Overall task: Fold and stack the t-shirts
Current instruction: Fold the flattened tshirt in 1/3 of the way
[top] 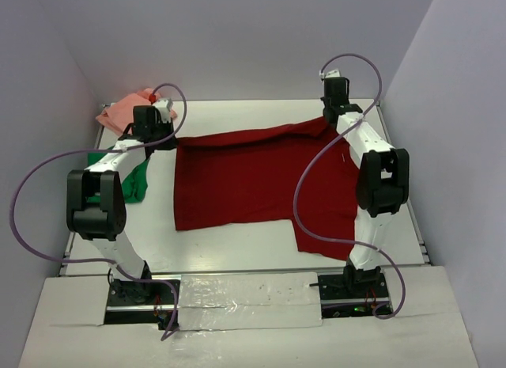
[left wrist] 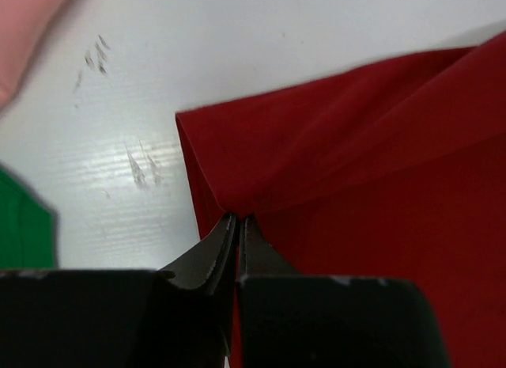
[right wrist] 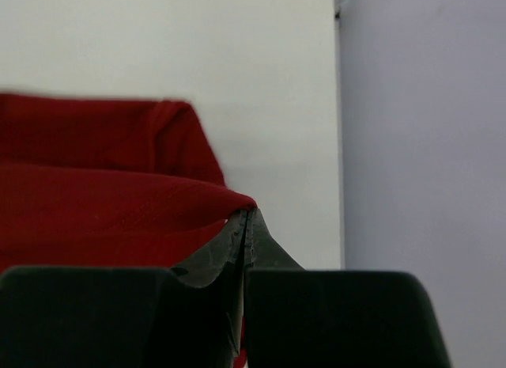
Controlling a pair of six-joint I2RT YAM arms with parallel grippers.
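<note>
Since the held corner is still raised, I should draw my left gripper back and down to the red shirt's side edge point(top: 180, 172), which lies below it, and release.
The dark red t-shirt point(top: 253, 178) lies spread across the middle of the white table. My left gripper point(top: 170, 138) is shut on its far left corner, where the cloth point(left wrist: 356, 170) bunches at the closed tips point(left wrist: 237, 219). My right gripper point(top: 332, 115) is shut on the far right corner, with the cloth point(right wrist: 103, 202) draped over the closed tips point(right wrist: 245, 214). The far edge of the shirt is lifted and slightly folded between the two grippers. The bright green t-shirt point(top: 134, 178) lies at the left under my left arm. The salmon pink t-shirt point(top: 118, 115) sits at the far left corner.
Grey walls close in the table on the left, back and right; the right wall point(right wrist: 427, 146) stands close to my right gripper. A strip of bare table point(top: 237, 241) shows in front of the red shirt. Purple cables point(top: 47, 178) loop off both arms.
</note>
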